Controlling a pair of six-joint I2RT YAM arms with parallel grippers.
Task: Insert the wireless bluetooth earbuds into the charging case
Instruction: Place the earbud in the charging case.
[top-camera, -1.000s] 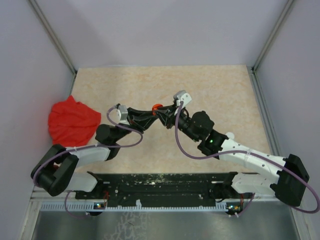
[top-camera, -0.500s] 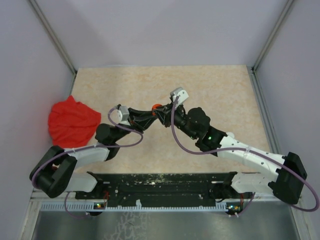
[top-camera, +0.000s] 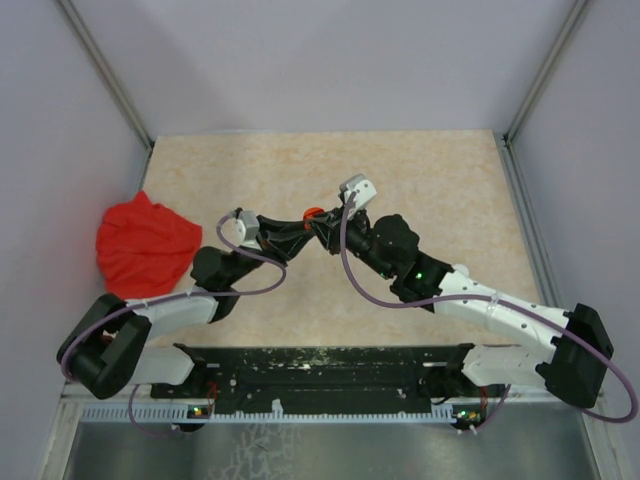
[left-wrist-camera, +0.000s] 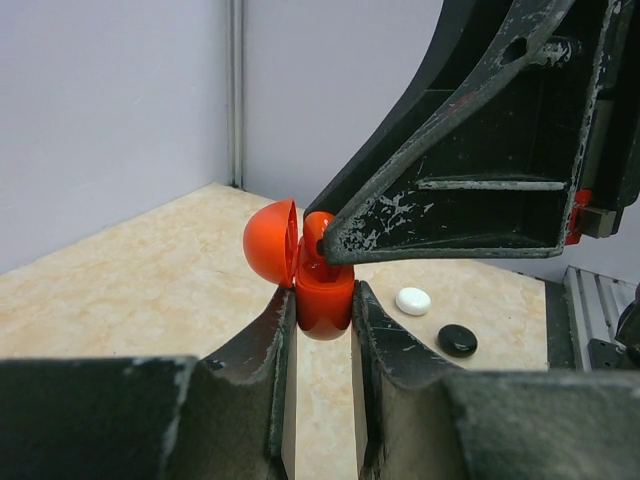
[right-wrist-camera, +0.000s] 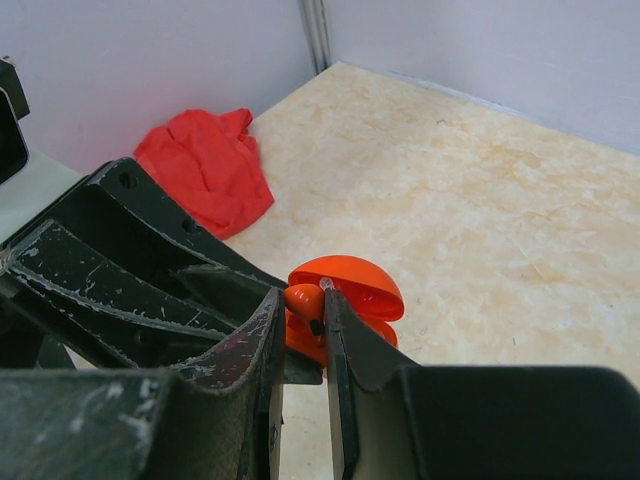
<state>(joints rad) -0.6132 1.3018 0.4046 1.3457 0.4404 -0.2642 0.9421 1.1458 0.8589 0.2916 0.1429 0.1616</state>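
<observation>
Next, my right gripper moves down a little onto the opening of the case and releases the earbud (right-wrist-camera: 303, 296) there, because it still stands above the case's lower half.
The orange charging case (left-wrist-camera: 325, 300) is held above the table with its domed lid (left-wrist-camera: 270, 240) swung open. My left gripper (left-wrist-camera: 323, 302) is shut on the case's lower half, one finger on each side. My right gripper (right-wrist-camera: 301, 300) is shut on a small orange-red earbud (right-wrist-camera: 303, 296), which sits right at the mouth of the case (right-wrist-camera: 352, 284). The right gripper's fingers (left-wrist-camera: 470, 170) reach the case from the right and hide its inside. In the top view the two grippers meet mid-table at the case (top-camera: 314, 213).
A crumpled red cloth (top-camera: 147, 243) lies at the table's left edge, also seen in the right wrist view (right-wrist-camera: 205, 170). A white round disc (left-wrist-camera: 413, 300) and a black round disc (left-wrist-camera: 457, 340) lie on the table beyond the case. Grey walls enclose three sides.
The right arm has shifted a little left and toward the case since the earliest frame. The left arm and the case have stayed nearly still.
</observation>
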